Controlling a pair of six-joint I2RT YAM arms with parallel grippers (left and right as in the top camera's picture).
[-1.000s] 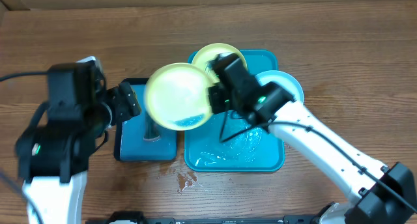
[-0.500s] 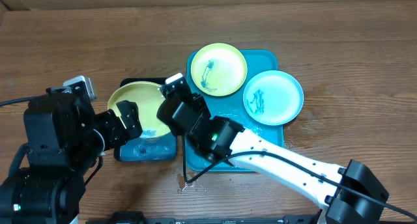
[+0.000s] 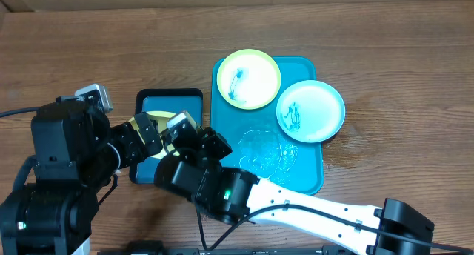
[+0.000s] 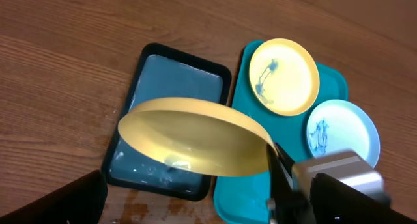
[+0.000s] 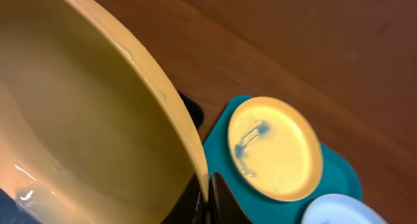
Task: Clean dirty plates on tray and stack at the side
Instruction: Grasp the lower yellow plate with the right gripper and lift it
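Observation:
The yellow-green plate swings across the turquoise tray (image 3: 304, 182) in my right gripper next. The plate then comes down flat onto the wood beyond the light blue plate for release, because that wood is bare.
My right gripper (image 5: 207, 191) is shut on the rim of a yellow-green plate (image 5: 85, 120) and holds it tilted on edge above the small blue tray. In the overhead view only slivers of this plate (image 3: 138, 123) show between the right gripper (image 3: 185, 133) and the left gripper (image 3: 144, 140). In the left wrist view the plate (image 4: 195, 139) hangs in front of my open, empty left gripper (image 4: 208, 211). A smeared yellow-green plate (image 3: 248, 78) and a smeared light blue plate (image 3: 311, 110) lie on the turquoise tray (image 3: 304, 182).
A smaller black-rimmed blue tray (image 3: 169, 103) holding water sits left of the turquoise tray. A wet film lies on the turquoise tray's floor (image 3: 266, 151). Wet stains mark the wood by the small tray's front edge (image 4: 150, 204).
My right arm has carried the yellow-green plate from above the turquoise tray leftward and toward the front, over the small blue tray, tipping it on edge. The left gripper is wide open beside it.

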